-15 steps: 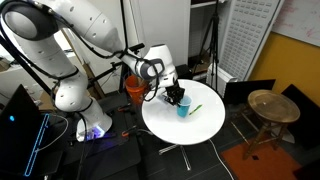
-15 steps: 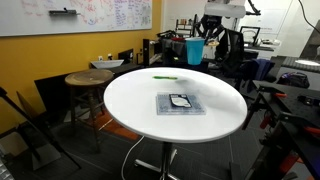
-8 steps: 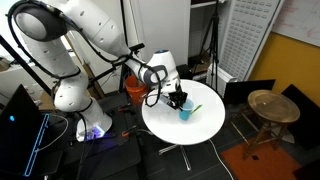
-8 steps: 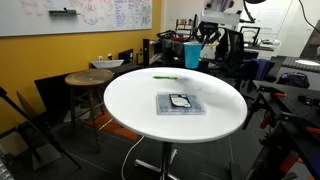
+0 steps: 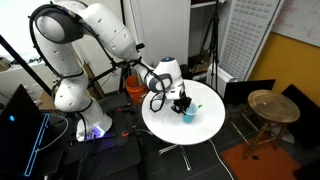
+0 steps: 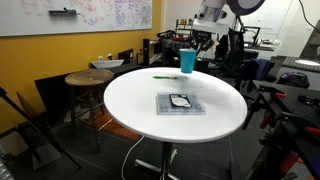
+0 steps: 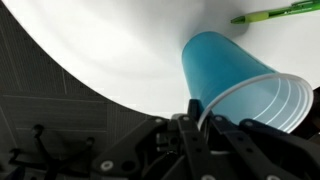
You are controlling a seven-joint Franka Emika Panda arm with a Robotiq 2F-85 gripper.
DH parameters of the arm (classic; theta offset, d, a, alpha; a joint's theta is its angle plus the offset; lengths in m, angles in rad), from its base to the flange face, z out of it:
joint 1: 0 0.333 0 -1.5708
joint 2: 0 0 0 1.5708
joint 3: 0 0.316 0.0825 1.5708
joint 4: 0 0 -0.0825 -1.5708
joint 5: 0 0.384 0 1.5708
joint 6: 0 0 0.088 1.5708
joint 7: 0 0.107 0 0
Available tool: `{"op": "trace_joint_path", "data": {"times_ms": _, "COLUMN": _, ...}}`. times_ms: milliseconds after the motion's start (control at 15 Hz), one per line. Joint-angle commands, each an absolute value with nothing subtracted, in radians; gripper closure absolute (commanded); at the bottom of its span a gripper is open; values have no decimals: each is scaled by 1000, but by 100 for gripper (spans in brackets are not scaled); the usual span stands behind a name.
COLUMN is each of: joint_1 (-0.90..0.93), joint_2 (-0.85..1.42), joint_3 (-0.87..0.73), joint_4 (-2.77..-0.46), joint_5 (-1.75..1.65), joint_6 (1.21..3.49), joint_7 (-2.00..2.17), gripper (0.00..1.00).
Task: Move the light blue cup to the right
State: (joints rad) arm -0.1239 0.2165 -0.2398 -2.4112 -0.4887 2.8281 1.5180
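My gripper moves down next until the cup's base meets the bare white tabletop beside the green pen and releases the cup, since it still hangs above the tabletop.
The light blue cup is a small tapered tumbler, held over the round white table. My gripper is shut on the cup's rim, with one finger inside and one outside. In the wrist view the cup's open mouth faces the camera. In an exterior view the cup hangs near the table's far edge.
A green pen lies on the table near the cup. A flat clear square object lies at the table's middle. A wooden stool stands beside the table. An orange bucket sits behind.
My gripper has lowered the cup a little over the table, with a slight shift sideways. The arm has dipped slightly with it.
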Motion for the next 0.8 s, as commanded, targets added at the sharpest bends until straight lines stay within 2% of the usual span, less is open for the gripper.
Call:
{"op": "trace_joint_path", "data": {"times_ms": 0, "joint_1": -93, "joint_2": 269, "joint_3": -273, "joint_4": -2380, "joint_5": -409, "joint_6": 2859, "joint_7": 1498, "gripper": 99}}
{"op": "trace_joint_path", "data": {"times_ms": 400, "joint_1": -72, "joint_2": 304, "joint_3": -310, "joint_4": -2374, "joint_5": -328, "joint_6": 2866, "joint_7": 1491, "gripper": 99}}
{"op": "trace_joint_path", "data": {"times_ms": 467, "joint_1": -69, "joint_2": 308, "joint_3": -313, "joint_4": -2374, "joint_5": -316, "joint_6": 2867, "joint_7": 1487, "gripper": 70}}
{"op": "trace_joint_path", "data": {"times_ms": 600, "joint_1": -66, "joint_2": 312, "joint_3": -316, "joint_4": -2376, "joint_5": -298, "joint_6": 2869, "joint_7": 1484, "gripper": 63}}
{"op": "trace_joint_path", "data": {"times_ms": 733, "joint_1": -59, "joint_2": 313, "joint_3": -320, "joint_4": -2377, "joint_5": -286, "joint_6": 2865, "joint_7": 1482, "gripper": 48}}
